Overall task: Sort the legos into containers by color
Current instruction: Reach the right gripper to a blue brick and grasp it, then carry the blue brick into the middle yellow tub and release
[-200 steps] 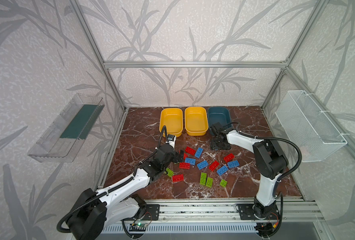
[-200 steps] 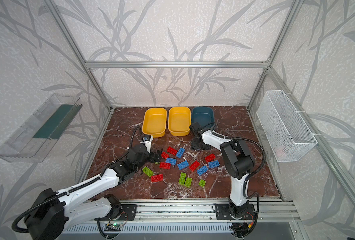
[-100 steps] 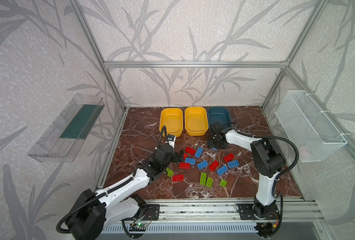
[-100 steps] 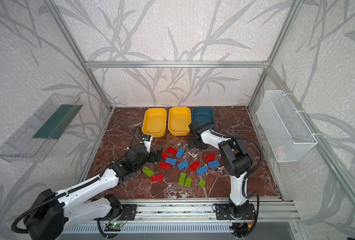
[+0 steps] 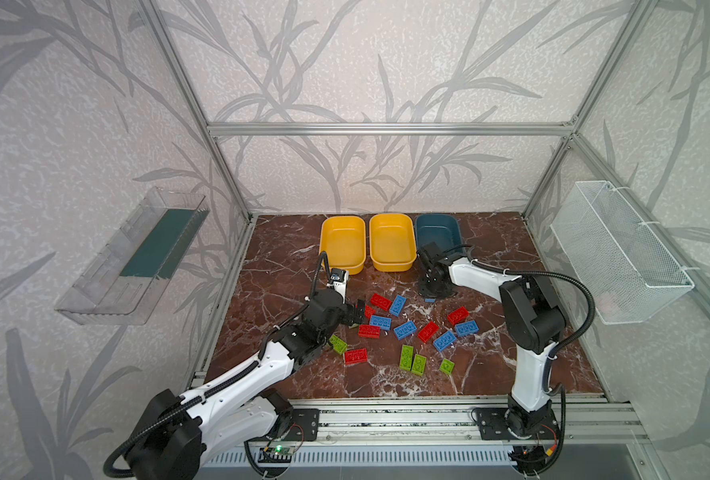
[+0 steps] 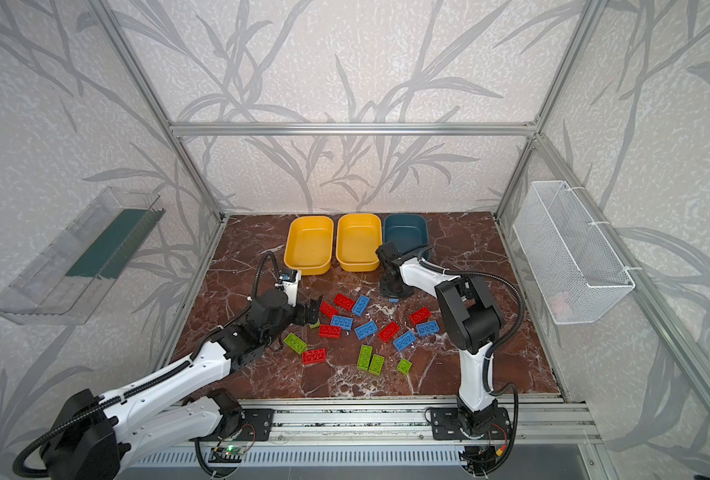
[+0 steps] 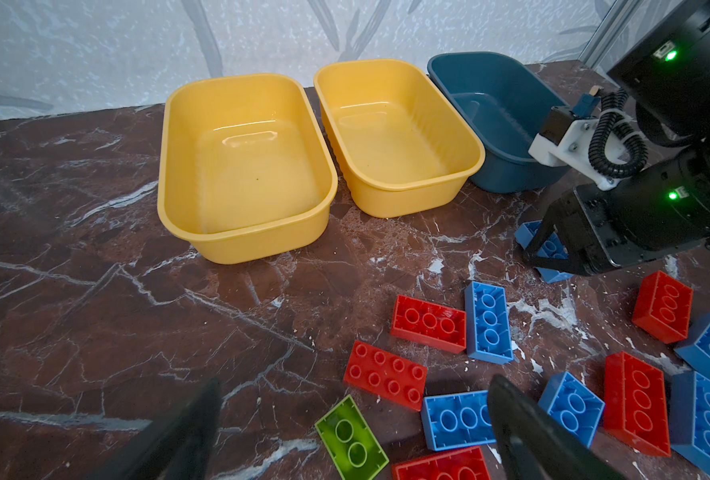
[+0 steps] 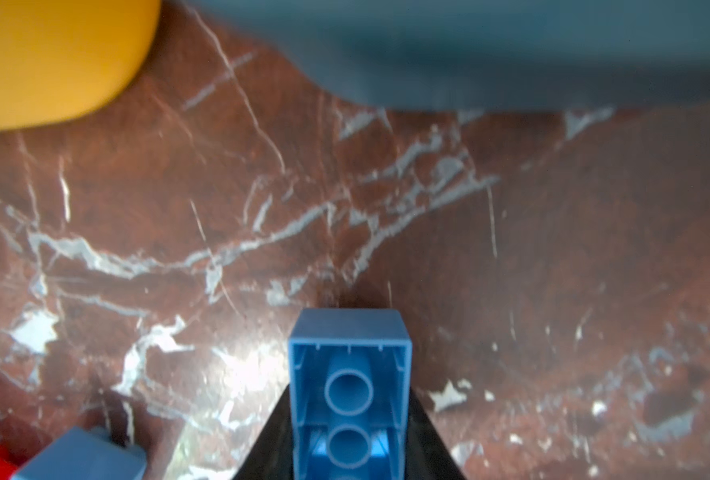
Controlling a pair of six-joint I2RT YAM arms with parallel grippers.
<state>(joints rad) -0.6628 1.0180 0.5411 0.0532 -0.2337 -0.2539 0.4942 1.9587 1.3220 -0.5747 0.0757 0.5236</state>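
Note:
My right gripper should go up and move outward over the middle yellow tub [image 8: 50, 56] to release the blue lego [image 8: 349, 374], because that empty tub is farther outward than the gripper.
Red [image 5: 380, 301], blue [image 5: 398, 304] and lime green [image 5: 406, 356] legos lie scattered on the marble floor. At the back stand three empty containers, two yellow tubs [image 5: 342, 245] [image 5: 391, 241] and a dark blue tub [image 5: 438, 230]. My right gripper [image 8: 349, 436] points down just in front of the dark blue tub [image 8: 469, 50]. It is shut on a blue lego [image 8: 349, 374] whose hollow underside faces the wrist camera, low over the floor. My left gripper [image 7: 355, 384] is open at the pile's left edge, above a red lego [image 7: 384, 374] and a green lego [image 7: 351, 436].
A clear plastic tray [image 5: 137, 257] hangs on the left wall and a white wire basket [image 5: 619, 249] on the right wall. An aluminium rail [image 5: 428, 409] carries both arm bases along the front edge. Bare marble [image 5: 286, 266] lies left of the tubs.
The right gripper has closed from open onto the blue lego and shifted slightly left. The left arm has drawn back slightly to the left, and the other legos have not moved.

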